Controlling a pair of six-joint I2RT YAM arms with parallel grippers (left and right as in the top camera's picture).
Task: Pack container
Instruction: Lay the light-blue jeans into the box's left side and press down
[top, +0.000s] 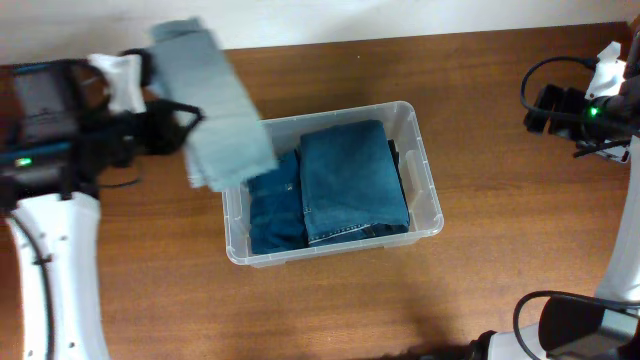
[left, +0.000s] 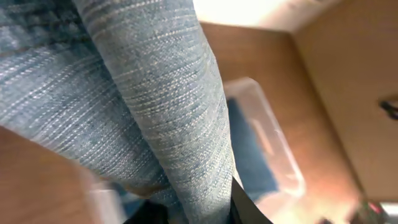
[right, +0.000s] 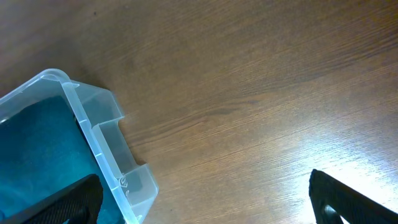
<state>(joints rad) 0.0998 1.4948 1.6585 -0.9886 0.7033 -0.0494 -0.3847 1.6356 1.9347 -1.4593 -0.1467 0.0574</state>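
I need to lower my left gripper toward the right in the overhead view, into the container's end (top: 276, 207) (left: 129, 200) beside the higher dark stack, because the light jeans hang partly outside the container.
The clear plastic container (top: 425, 170) stands at the table's middle and holds folded dark blue jeans (top: 350, 180). My left gripper (top: 185, 122) is shut on folded light blue-grey jeans (top: 215, 105) and holds them in the air over the container's left end. In the left wrist view the light jeans (left: 155, 93) fill most of the frame, with the container (left: 273, 134) blurred beyond. My right gripper (right: 205, 202) is open and empty, above bare table to the right of the container (right: 106, 130).
The right arm's base and cables (top: 580, 105) sit at the far right edge. Wooden table (top: 500, 280) lies all round the container. A pale wall strip runs along the back.
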